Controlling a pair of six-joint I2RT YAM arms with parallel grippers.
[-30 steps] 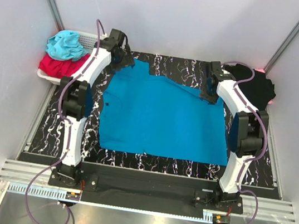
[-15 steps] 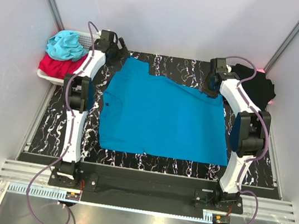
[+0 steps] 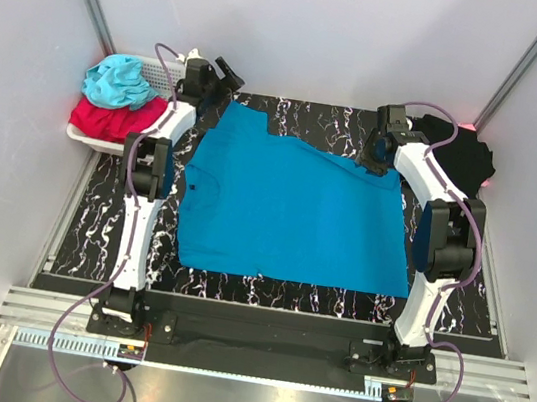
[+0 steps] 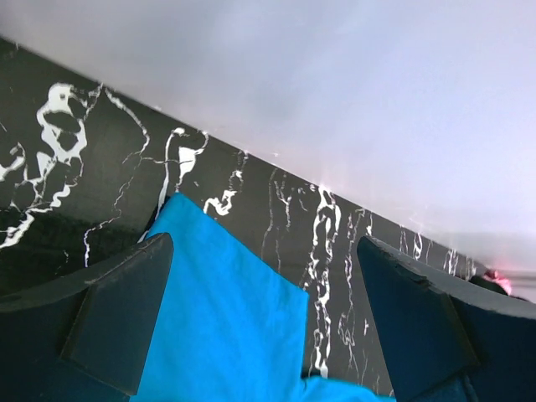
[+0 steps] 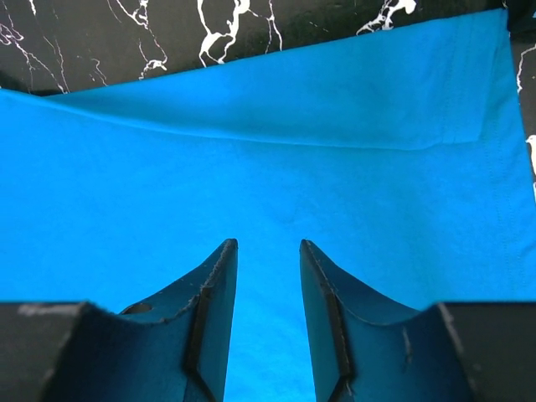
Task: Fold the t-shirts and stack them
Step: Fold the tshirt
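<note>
The robot will next lower the open fingers of its left gripper around the t-shirt flap's edge by the basket (image 4: pixel 162 224) below it, near the t-shirt's back corner, where bare mat borders that edge.
A medium-blue t-shirt (image 3: pixel 288 204) lies spread flat on the black marbled mat (image 3: pixel 93 225). My left gripper (image 3: pixel 229 72) is raised above the shirt's back left corner, open wide and empty. In the left wrist view that blue corner (image 4: pixel 226 318) lies below and between the spread jaws of the left gripper (image 4: pixel 266 243). My right gripper (image 3: pixel 368 160) hovers over the shirt's back right hem corner. In the right wrist view it (image 5: pixel 268 244) shows a narrow gap, holding nothing, with blue cloth (image 5: pixel 268 142) beneath. A black t-shirt (image 3: pixel 467 155) lies bunched at the back right.
A white basket (image 3: pixel 157 68) at the back left holds a cyan cloth (image 3: pixel 120 80) and a red cloth (image 3: pixel 99 118). Grey walls close in the back and both sides. The arm bases stand at the mat's front edge.
My left gripper has moved back and away from the shirt's back left corner, which now lies flat. My right gripper has barely shifted.
</note>
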